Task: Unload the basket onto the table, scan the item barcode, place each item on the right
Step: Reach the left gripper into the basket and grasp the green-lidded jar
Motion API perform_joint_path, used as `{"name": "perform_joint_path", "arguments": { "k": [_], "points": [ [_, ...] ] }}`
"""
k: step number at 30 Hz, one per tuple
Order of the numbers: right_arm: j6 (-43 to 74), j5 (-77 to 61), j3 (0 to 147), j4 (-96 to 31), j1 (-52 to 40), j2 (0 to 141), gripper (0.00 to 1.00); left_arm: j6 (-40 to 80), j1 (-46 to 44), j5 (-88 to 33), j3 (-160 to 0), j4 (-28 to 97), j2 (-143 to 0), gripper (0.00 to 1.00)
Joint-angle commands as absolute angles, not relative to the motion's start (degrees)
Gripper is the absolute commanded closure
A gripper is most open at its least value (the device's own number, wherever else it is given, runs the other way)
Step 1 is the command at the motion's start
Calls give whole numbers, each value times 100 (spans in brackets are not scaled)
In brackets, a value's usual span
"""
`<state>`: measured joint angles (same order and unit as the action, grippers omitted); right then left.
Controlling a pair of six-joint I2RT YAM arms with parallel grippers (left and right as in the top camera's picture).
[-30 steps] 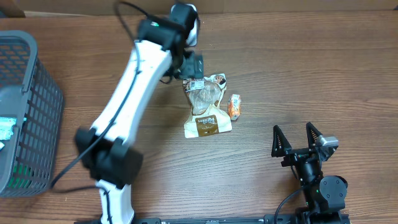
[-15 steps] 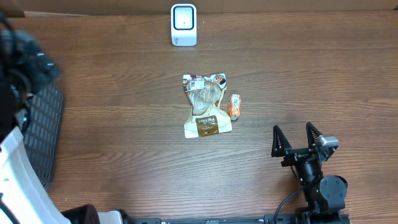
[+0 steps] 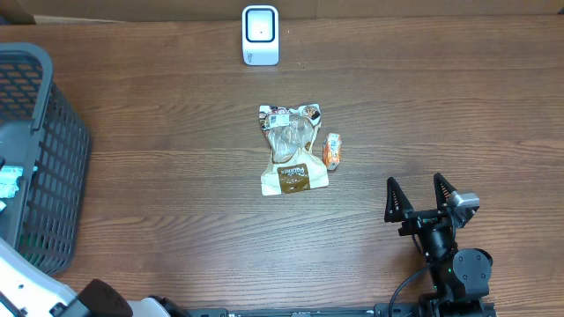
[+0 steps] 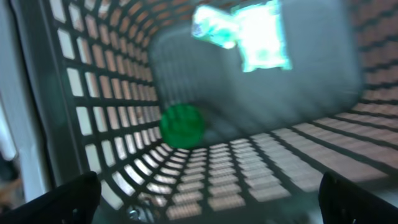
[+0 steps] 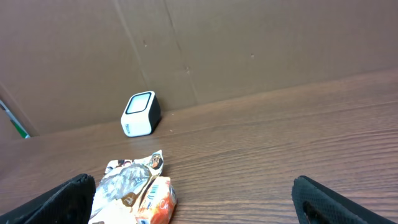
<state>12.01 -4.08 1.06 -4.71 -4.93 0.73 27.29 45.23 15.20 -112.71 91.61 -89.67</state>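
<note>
I should next lower my left gripper into the dark basket and close it around the jar's green lid. The lid is below the gripper and faces its open fingers.
The white barcode scanner stands at the far edge of the table; it also shows in the right wrist view as the scanner. A brown and white snack bag lies mid-table, and a small orange packet lies against its right side. My right gripper rests open near the front edge, empty, looking at the bag and orange packet. My left gripper is open and empty, facing into the dark basket, where a green round thing and a teal-white packet lie, blurred.
The dark mesh basket fills the left edge of the table. Only a white part of the left arm shows at the bottom left of the overhead view. A brown cardboard wall stands behind the scanner.
The left arm has swung away from the snack bag and scanner, leftward and almost out of the overhead view. Bag, orange packet and right arm have not moved.
</note>
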Motion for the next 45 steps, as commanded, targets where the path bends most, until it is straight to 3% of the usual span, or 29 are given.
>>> {"name": "perform_joint_path", "arguments": {
  "k": [1, 11, 19, 45],
  "points": [
    [1238, -392, 45, -447, -519, 16, 0, 2314, 5026, 1315, -10523, 8790, -8973, 1],
    [1238, -392, 45, -447, -519, 16, 0, 1033, 5548, 294, -9144, 7677, -9061, 0],
    [1238, -392, 45, -447, -519, 16, 0, 1247, 5548, 854, -8707, 7634, -9382, 1],
    [1238, -392, 45, -447, -519, 16, 0, 1546, 5658, 854, -8167, 7338, -10003, 0]
  ]
}}
